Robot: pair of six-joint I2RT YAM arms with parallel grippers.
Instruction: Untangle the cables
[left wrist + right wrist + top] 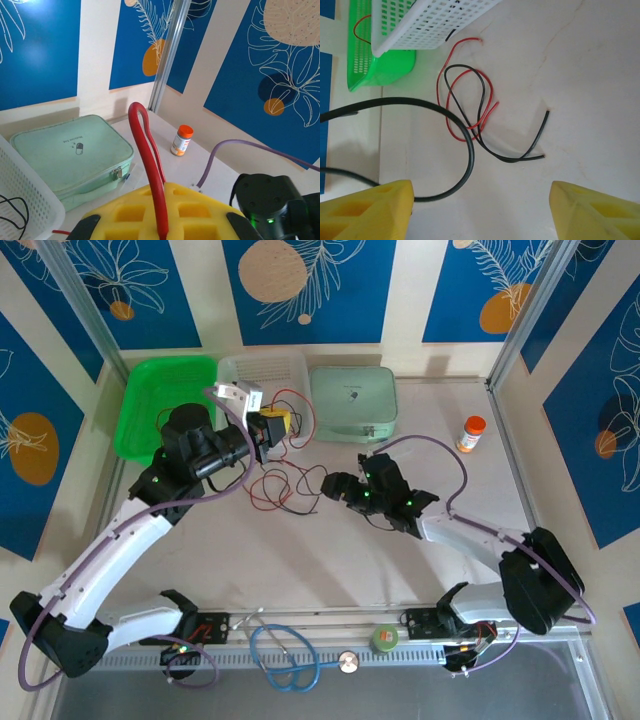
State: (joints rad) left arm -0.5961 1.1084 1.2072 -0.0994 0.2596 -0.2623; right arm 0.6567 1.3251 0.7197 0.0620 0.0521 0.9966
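Note:
Ahead of my right gripper the black cable's raised bend arcs nearer than the crossed parts of the cables, so next I ease the open fingers lower to close on that black cable.
A loose tangle of thin red and black cables (285,485) lies mid-table between the two arms. My left gripper (272,427) is raised near the white basket, its yellow pads shut on a red cable (146,145) that loops up out of them (164,192). My right gripper (337,488) sits just right of the tangle. In the right wrist view it (480,210) stands open above the table, fingers wide apart. A black cable (469,150) curves past its left finger (370,210). The crossed red and black strands (470,100) lie beyond the fingers.
A green basket (165,400), a white basket (262,370) and a mint zip case (352,400) line the back. An orange-capped bottle (471,433) stands at the right. A light-blue stethoscope (285,660) and a green tape roll (384,638) lie at the front edge.

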